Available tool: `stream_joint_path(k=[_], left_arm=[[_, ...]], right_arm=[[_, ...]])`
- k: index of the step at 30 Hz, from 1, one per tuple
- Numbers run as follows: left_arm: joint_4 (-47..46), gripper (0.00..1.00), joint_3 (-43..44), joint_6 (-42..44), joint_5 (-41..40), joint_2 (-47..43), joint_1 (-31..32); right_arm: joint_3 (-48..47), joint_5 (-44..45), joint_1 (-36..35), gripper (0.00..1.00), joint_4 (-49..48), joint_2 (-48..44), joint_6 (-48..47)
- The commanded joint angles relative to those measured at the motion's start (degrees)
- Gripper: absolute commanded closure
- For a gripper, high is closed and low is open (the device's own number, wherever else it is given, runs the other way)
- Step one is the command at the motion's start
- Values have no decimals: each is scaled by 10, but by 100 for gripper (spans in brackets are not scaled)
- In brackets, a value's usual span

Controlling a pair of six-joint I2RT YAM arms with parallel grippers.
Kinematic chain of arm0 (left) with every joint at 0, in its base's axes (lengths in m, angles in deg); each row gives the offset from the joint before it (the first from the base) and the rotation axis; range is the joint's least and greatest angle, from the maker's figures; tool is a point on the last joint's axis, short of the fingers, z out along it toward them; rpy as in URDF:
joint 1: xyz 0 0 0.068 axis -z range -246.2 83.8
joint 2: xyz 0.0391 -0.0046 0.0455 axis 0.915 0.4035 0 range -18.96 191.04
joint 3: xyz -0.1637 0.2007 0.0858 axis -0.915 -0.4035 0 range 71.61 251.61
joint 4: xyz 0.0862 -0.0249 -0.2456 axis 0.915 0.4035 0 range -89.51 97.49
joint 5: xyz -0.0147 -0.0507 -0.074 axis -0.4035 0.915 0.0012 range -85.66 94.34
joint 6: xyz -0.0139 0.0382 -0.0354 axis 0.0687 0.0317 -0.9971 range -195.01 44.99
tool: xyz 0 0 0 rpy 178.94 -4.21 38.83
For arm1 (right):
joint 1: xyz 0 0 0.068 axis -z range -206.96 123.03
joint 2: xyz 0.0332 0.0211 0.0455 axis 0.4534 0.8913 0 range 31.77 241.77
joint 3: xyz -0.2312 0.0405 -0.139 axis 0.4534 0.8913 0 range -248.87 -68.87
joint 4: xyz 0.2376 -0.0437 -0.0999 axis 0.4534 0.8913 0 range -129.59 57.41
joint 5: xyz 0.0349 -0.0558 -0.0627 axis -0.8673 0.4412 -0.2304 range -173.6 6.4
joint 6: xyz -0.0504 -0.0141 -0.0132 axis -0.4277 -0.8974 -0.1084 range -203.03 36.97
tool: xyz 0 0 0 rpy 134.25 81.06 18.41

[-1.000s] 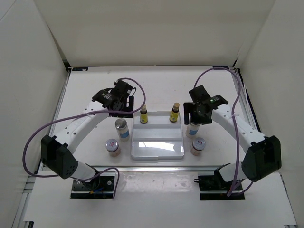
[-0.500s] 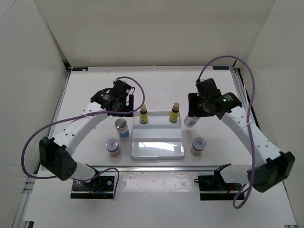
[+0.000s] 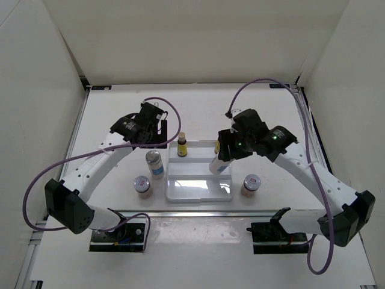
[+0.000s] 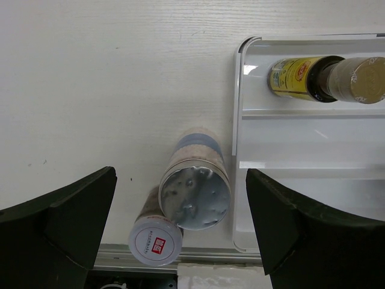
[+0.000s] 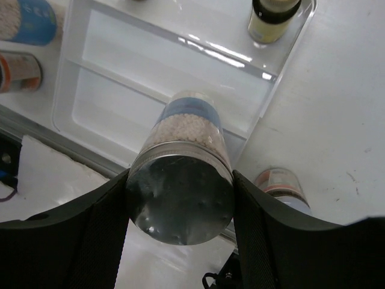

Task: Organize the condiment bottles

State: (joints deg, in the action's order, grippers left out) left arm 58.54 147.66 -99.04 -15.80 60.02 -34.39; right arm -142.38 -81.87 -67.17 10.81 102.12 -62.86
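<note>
My right gripper needs to move down next and release the white bottle on the middle step's end [image 3: 225, 170] [image 5: 236, 107] before the nearer amber bottle, because there is an empty spot below my gripper.
My right gripper [image 3: 224, 152] [image 5: 180, 208] is shut on a white bottle [image 3: 217, 162] [image 5: 186, 123] at its silver cap and holds it tilted above the white stepped tray [image 3: 198, 188] [image 5: 114, 78]. One amber bottle [image 3: 181, 145] [image 4: 295, 76] stands on the tray's back step, and another amber bottle [image 5: 272, 17] shows on that step in the right wrist view. My left gripper [image 3: 151, 137] [image 4: 183, 224] hangs open above a second white bottle [image 3: 154, 164] [image 4: 194, 194] left of the tray. Pinkish jars stand at the front left [image 3: 142, 185] [image 4: 156, 242] and the front right [image 3: 251, 183] [image 5: 281, 182].
White walls close the table in on three sides. A metal rail [image 3: 192, 212] runs along the near edge in front of the tray and jars. Purple cables [image 3: 42, 174] loop off both arms.
My right gripper has lifted the white bottle from the table right of the tray and carried it left over the tray. The left arm has barely shifted.
</note>
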Motion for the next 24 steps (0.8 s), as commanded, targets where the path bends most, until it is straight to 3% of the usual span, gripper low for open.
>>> stream_joint_path(k=[1, 13, 24], left_arm=[[-13, 0, -6, -1, 2, -24, -10], [-18, 0, -6, 5, 20, -19, -15], [-18, 9, -6, 10, 31, -14, -15]], right_arm=[[24, -5, -4, 80, -75, 5, 8], [60, 41, -4, 89, -119, 11, 14], [55, 98, -4, 90, -91, 65, 32]])
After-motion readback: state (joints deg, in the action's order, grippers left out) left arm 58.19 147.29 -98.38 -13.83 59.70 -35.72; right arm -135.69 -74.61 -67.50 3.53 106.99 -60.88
